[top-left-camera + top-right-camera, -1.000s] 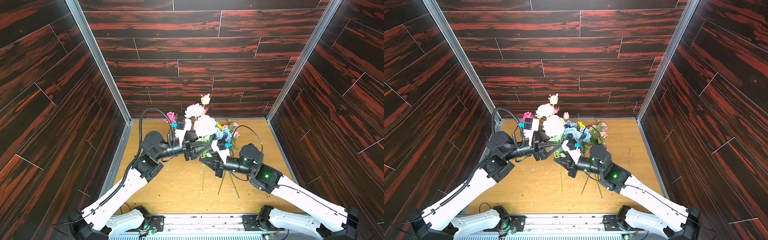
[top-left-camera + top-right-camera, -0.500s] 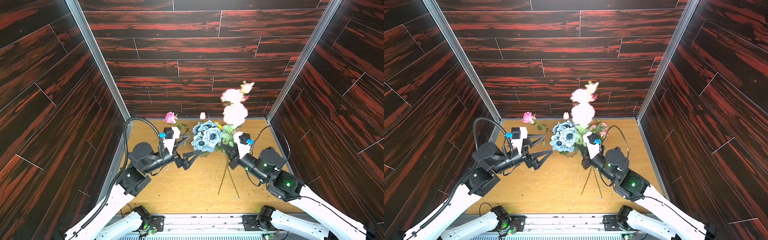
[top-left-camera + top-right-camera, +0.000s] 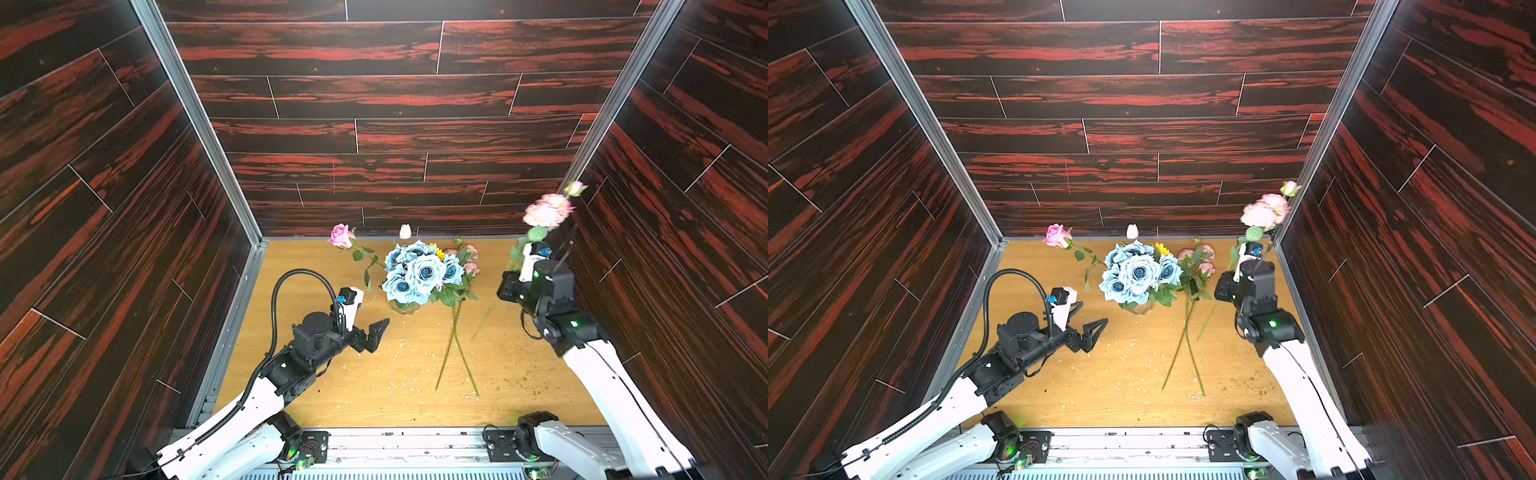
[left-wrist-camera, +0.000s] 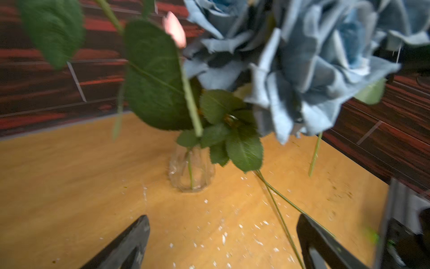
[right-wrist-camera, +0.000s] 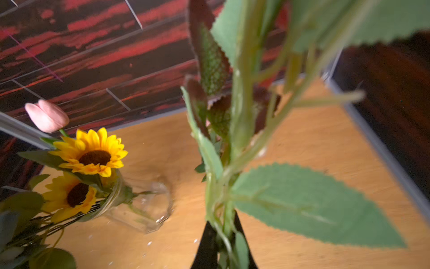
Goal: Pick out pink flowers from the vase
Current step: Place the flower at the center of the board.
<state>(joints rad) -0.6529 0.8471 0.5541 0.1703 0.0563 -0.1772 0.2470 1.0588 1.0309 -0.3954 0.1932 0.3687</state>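
My right gripper should next move down toward the vase and let go of the green stems on the flowers' leafy stems, because pink flowers already lie beside the vase (image 3: 402, 308).
The clear glass vase (image 3: 402, 308) (image 3: 1136, 308) (image 4: 192, 170) (image 5: 142, 207) stands mid-table under a blue rose bunch (image 3: 419, 270). A bright pink rose (image 3: 341, 236) (image 3: 1055, 235) and a pink bud (image 3: 405, 231) (image 5: 46, 115) still rise from it. My right gripper (image 3: 510, 286) (image 3: 1225, 286) (image 5: 224, 235) is shut on the green stems of pale pink flowers (image 3: 546, 212) (image 3: 1264, 212), held high by the right wall. My left gripper (image 3: 374, 309) (image 3: 1092, 313) (image 4: 223, 223) hangs open and empty, left of the vase and nearer me.
More pink flowers (image 3: 467, 253) (image 3: 1202, 253) lie right of the vase, their long stems (image 3: 453, 353) running toward the front edge. Yellow sunflowers (image 5: 93, 153) sit in the vase. Dark wood walls close in on three sides. Small white flecks litter the table (image 3: 332, 395).
My right gripper carried the pale pink flowers away from the vase to the right wall. My left gripper opened and drew back from the bouquet toward the front left.
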